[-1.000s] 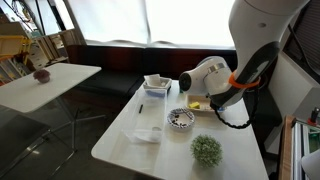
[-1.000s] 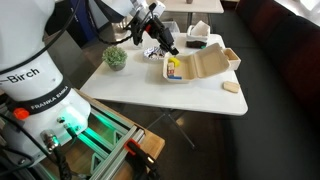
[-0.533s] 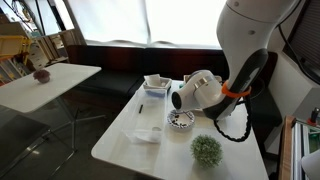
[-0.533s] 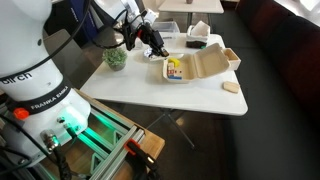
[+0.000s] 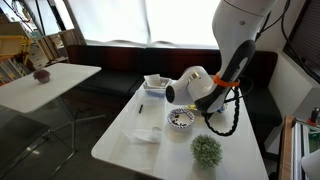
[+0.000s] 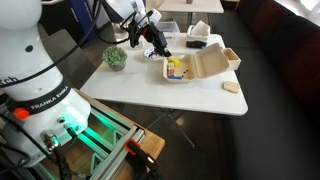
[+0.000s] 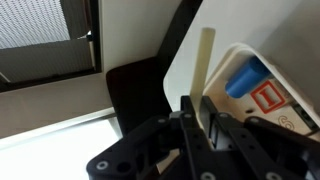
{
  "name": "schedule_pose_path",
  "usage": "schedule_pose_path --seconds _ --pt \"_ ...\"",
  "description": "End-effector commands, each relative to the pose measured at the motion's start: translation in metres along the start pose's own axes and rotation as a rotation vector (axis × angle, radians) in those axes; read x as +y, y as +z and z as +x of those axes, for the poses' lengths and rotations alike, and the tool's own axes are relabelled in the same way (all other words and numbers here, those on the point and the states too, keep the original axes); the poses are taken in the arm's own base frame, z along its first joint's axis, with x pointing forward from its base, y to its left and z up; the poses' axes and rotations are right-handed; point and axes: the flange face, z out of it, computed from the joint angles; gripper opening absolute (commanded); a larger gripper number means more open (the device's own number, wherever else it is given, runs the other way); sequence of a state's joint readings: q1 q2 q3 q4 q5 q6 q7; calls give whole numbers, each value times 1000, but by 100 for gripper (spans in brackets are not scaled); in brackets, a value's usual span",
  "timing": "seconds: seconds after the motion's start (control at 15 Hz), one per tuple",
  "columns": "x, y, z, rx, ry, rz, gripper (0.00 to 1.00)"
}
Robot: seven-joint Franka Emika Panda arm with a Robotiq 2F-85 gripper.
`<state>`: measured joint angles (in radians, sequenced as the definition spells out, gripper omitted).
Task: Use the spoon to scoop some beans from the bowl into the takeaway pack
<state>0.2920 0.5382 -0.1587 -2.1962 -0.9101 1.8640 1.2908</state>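
My gripper will next turn from its sideways tilt to point down, and then go down over the small bowl (image 5: 181, 119) to free the spoon, since the bowl is open below.
My gripper (image 7: 203, 106) is shut on the pale spoon handle (image 7: 207, 60), which sticks out past the fingers. In both exterior views the gripper (image 5: 172, 95) (image 6: 161, 44) hangs just above the table between bowl and pack. The small bowl (image 5: 181, 119) with dark speckled beans (image 5: 181, 117) sits just below it. The beige takeaway pack (image 6: 195, 67) lies open with its lid up, and it also shows in the wrist view (image 7: 275, 100), with a blue item (image 7: 245, 77) inside. The spoon's scoop end is hidden.
A green ball-shaped plant (image 5: 206, 150) (image 6: 115, 57) stands near the table's corner. A white square tray (image 5: 157, 83) sits at the far end, and a clear plastic tub (image 5: 147, 134) lies mid-table. A small oblong pale wooden block (image 6: 231, 88) lies by the table edge.
The gripper has moved from over the takeaway pack towards the bowl side, and the wrist has turned. The spoon stays in its grip.
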Motion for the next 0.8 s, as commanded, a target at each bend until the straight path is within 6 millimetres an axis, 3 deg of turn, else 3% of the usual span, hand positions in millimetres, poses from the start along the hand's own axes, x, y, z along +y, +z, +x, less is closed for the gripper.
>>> schedule_pose_path --seconds 0.0,0.33,0.73 --pt "18 -6 17 -49 1 175 3" --pt "53 -4 33 -61 -2 419 3" --pt "63 -5 22 -4 -113 709 3"
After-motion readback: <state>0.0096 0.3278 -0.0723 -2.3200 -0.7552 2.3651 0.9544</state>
